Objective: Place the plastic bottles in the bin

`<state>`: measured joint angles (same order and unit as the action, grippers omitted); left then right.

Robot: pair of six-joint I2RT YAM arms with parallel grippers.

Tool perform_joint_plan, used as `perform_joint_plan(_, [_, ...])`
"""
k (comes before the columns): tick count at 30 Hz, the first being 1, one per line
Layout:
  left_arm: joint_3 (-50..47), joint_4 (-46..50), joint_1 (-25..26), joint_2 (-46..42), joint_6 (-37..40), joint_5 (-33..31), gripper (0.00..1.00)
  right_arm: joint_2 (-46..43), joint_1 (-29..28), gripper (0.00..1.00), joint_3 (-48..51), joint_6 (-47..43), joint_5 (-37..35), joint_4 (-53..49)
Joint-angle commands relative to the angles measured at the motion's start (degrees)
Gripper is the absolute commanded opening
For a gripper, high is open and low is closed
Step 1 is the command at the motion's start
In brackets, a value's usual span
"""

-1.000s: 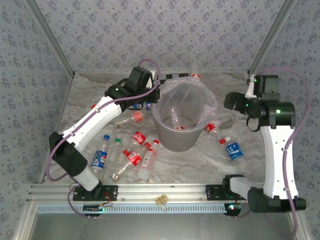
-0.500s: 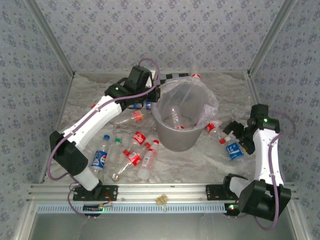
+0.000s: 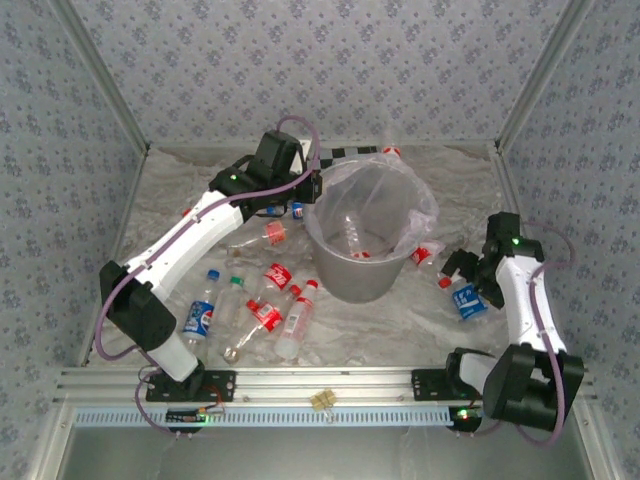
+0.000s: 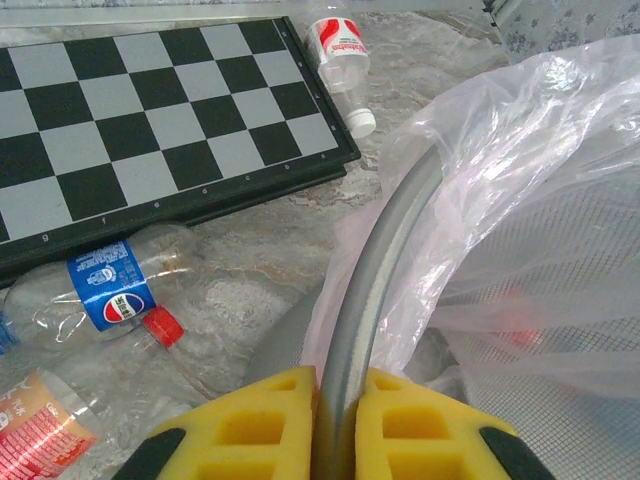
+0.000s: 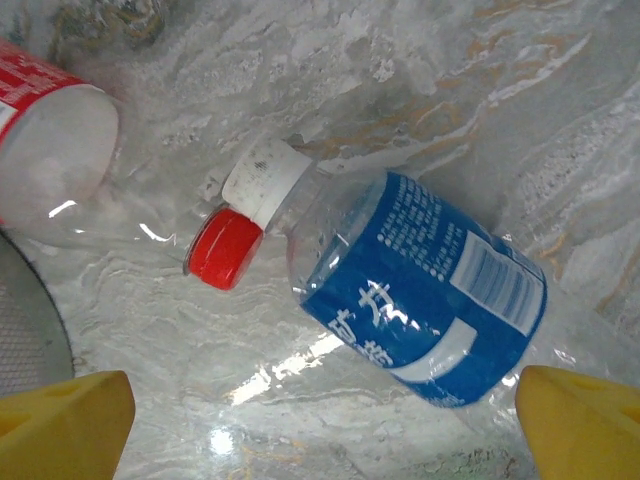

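Observation:
My right gripper lowers, fingers spread, onto the blue label of the clear bottle (image 3: 468, 301) (image 5: 428, 290) next. The bottle lies flat on the tabletop below the open fingers.
My left gripper (image 4: 340, 385) is shut on the grey rim (image 4: 385, 250) of the bin (image 3: 360, 280), pinching rim and clear bag; from above it (image 3: 310, 190) sits at the bin's back left. My right gripper (image 5: 320, 425) is open, low over a blue-labelled, white-capped bottle (image 5: 420, 275) lying right of the bin (image 3: 465, 298), one finger on each side and not touching. A red-capped bottle (image 5: 60, 160) lies neck to neck with it. Several more bottles (image 3: 265, 312) lie left of the bin. One bottle (image 3: 352, 235) is inside.
A black-and-white checkerboard (image 4: 150, 110) lies behind the bin, with a red-and-white labelled bottle (image 4: 338, 45) at its corner and a Pepsi bottle (image 4: 110, 290) in front. The aluminium frame rail (image 3: 330, 380) runs along the near edge.
My right arm has come down from beside the bin's right rim to just over the blue-labelled bottle, and its jaws have opened wider. The left arm has not moved.

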<state>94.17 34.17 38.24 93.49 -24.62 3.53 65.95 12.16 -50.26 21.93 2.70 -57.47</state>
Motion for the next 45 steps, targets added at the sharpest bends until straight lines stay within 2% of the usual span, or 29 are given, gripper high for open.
perform_joint_plan(1, [-1.33,-6.37,-0.36,-0.39,0.72,-0.63,0.0,2.41,-0.98,1.0,0.54,-1.12,-2.77,1.08])
perform_joint_plan(6, [-1.2,-6.89,-0.61,-0.17,0.71,-0.06,0.0,7.62,-0.5,1.0,3.19,3.29,-5.86,2.75])
perform_joint_plan(12, [-1.6,-7.48,-0.8,-0.38,0.5,0.6,0.0,13.02,-0.56,1.0,1.56,6.0,-11.7,2.97])
perform_joint_plan(17, [-2.24,-7.93,-0.89,-0.92,0.54,0.69,0.0,18.84,0.32,0.99,1.52,6.67,-9.74,6.5])
perform_joint_plan(20, [-2.42,-7.9,-1.18,-1.21,0.54,0.78,0.0,22.02,1.41,0.92,-0.06,6.03,-9.82,7.08])
perform_joint_plan(22, [-2.3,-7.88,-1.32,-1.3,0.54,0.86,0.0,22.46,2.26,0.82,-1.01,5.56,-9.73,7.42])
perform_joint_plan(25, [-2.32,-7.95,-1.51,-1.3,0.45,0.94,0.0,22.05,3.02,0.64,-2.1,4.84,-9.6,8.07])
perform_joint_plan(27, [-2.28,-7.82,-1.59,-1.27,0.38,1.05,0.0,21.79,2.62,0.6,-3.02,4.29,-10.36,7.62])
perform_joint_plan(31, [-2.59,-7.85,-1.69,-1.38,0.3,1.04,0.0,20.05,2.58,0.58,-5.34,4.09,-10.67,5.11])
perform_joint_plan(37, [-2.33,-7.25,-1.79,-1.38,0.1,0.96,0.0,14.62,3.13,0.5,-11.49,2.73,-7.12,1.02])
perform_joint_plan(45, [-0.4,-5.36,-1.95,-0.02,0.67,1.35,0.02,8.22,3.33,0.48,-31.8,-0.85,1.22,-7.1])
